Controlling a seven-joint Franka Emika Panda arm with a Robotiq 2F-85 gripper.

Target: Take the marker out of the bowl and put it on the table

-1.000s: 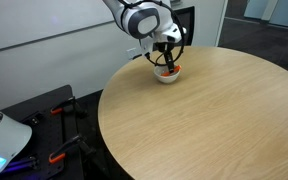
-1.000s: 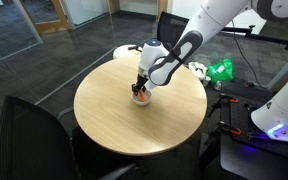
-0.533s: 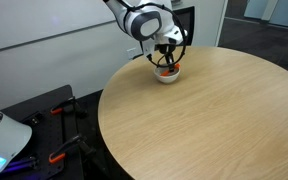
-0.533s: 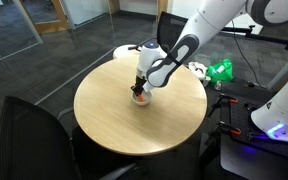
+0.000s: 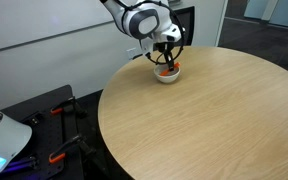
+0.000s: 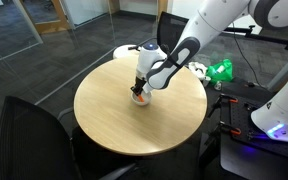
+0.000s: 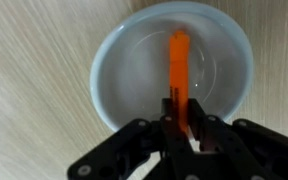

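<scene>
I will next lift the marker (image 7: pixel 178 70) past the bowl's rim, move to my gripper's left in the wrist view, lower and release on the open tabletop beside the bowl.
The orange marker (image 7: pixel 178 70) lies inside the small white bowl (image 7: pixel 119 55), running from the bowl's middle toward me. My gripper (image 7: pixel 182 118) is down in the bowl, shut on the marker's near end, black fingers pressed against both sides. In both exterior views the gripper (image 5: pixel 165 65) (image 6: pixel 140 91) hangs straight down into the bowl (image 5: pixel 167 75) (image 6: pixel 140 98), with a sliver of orange showing at the rim. The bowl sits on the round tan table (image 5: pixel 214 120) (image 6: pixel 114 115), near its middle.
A black chair (image 6: pixel 29 135) stands close to the table. Another chair (image 5: pixel 184 25) is behind the arm. A green object (image 6: pixel 220 70) and robot bases sit off the table.
The gripper has closed onto the marker inside the bowl. Arm and bowl have stayed in place.
</scene>
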